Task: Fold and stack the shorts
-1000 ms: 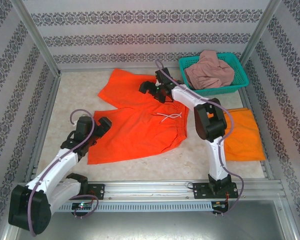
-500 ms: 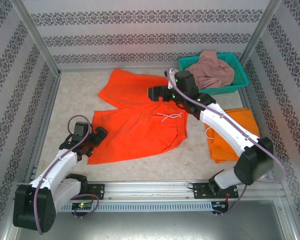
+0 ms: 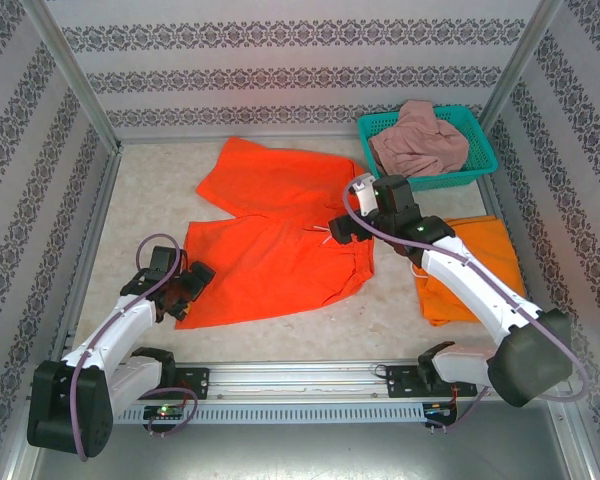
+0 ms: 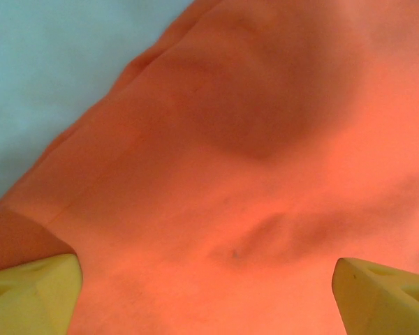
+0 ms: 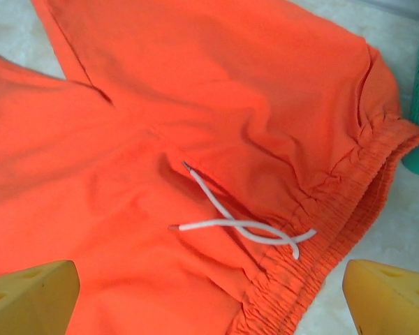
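I next need to bring my left gripper's fingers back and down around the near hem corner [image 3: 183,322], as they hover over flat cloth.
The darker red-orange shorts [image 3: 270,235] lie spread flat mid-table, the waistband and a white drawstring [image 5: 241,223] to the right. My left gripper [image 3: 185,285] is open over the near-left leg hem; its yellow fingertips [image 4: 31,289] stand wide apart above the cloth [image 4: 251,139]. My right gripper [image 3: 345,228] is open just above the waistband [image 5: 335,230], nothing between its fingers. The bright orange shorts [image 3: 480,265] lie folded at the right. The dusty pink shorts [image 3: 417,140] sit bunched in the basket.
The teal plastic basket [image 3: 475,165] stands at the back right corner. Patterned walls and metal posts close in the table on three sides. Bare tabletop [image 3: 150,200] lies left of the spread shorts, with more along the front rail [image 3: 300,375].
My right arm swung from the far crotch area back toward me and right, and is now over the waistband. My left gripper slid slightly nearer along the leg hem.
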